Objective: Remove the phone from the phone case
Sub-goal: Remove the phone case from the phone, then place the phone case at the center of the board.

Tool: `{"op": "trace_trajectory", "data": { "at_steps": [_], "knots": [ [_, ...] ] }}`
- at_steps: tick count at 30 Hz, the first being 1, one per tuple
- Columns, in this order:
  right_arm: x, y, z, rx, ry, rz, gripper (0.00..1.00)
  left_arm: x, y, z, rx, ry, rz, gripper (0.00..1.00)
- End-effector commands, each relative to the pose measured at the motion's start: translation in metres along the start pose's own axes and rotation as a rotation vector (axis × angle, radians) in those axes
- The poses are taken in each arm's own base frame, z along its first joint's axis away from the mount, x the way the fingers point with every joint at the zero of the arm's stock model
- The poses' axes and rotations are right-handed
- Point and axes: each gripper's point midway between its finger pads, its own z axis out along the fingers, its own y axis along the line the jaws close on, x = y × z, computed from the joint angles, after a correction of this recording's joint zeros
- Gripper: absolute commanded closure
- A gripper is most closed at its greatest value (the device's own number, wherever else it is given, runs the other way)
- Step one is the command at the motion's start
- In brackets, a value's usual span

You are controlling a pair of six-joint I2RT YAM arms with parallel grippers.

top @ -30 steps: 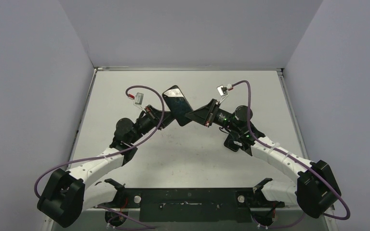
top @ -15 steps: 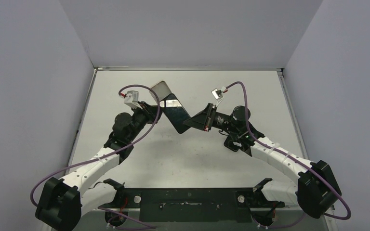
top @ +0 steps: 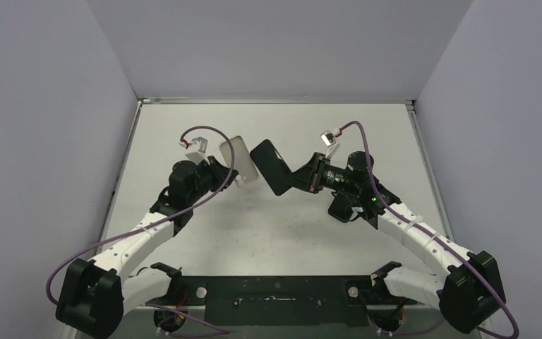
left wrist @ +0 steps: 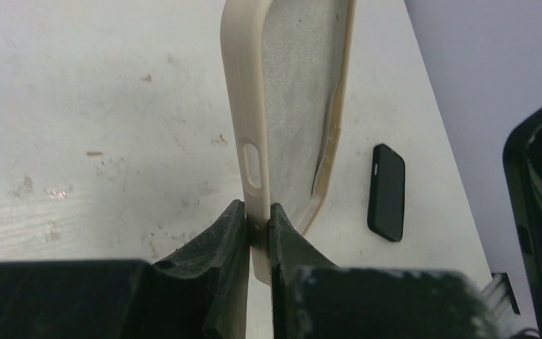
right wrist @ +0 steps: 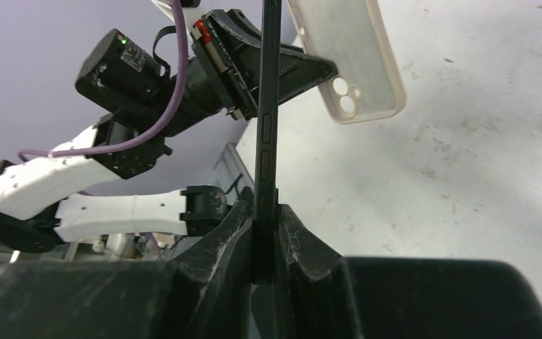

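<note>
The clear spot on the bare tabletop lies below and back from my left gripper. My left gripper needs to lower back toward my base and release the case (top: 238,158) there.
The beige phone case (top: 238,158) is empty and held upright above the table by my left gripper (top: 234,175), which is shut on its side rim. In the left wrist view the case (left wrist: 282,106) rises from the gripper (left wrist: 257,227). The black phone (top: 271,167) is out of the case and a small gap to its right. My right gripper (top: 296,178) is shut on the phone's lower edge. The right wrist view shows the phone (right wrist: 268,106) edge-on between the gripper (right wrist: 265,222), with the case (right wrist: 349,56) beyond it.
A small flat black object (left wrist: 387,192) lies on the white table (top: 268,233) near its right edge. Grey-purple walls close the table on the left, back and right. The black base rail (top: 275,291) runs along the near edge.
The phone sat in the case between both grippers a second ago. The case has peeled off and moved left with my left gripper; the phone stays in my right gripper.
</note>
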Motion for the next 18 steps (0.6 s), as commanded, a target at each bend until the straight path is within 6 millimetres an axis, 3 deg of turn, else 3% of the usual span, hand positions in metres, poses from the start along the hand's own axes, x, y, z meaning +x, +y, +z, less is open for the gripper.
{"op": "trace_trajectory", "data": {
  "at_steps": [1, 10, 18],
  "knots": [
    [-0.018, 0.003, -0.006, 0.053, -0.039, -0.143, 1.0, 0.036, -0.008, -0.006, 0.055, 0.174, -0.125, 1.0],
    [-0.009, -0.025, -0.004, 0.133, -0.022, -0.144, 1.0, 0.096, 0.043, -0.03, -0.122, 0.28, -0.341, 1.0],
    [0.005, -0.05, -0.002, 0.182, -0.008, -0.119, 1.0, 0.107, 0.069, -0.027, -0.194, 0.296, -0.343, 1.0]
  ]
}}
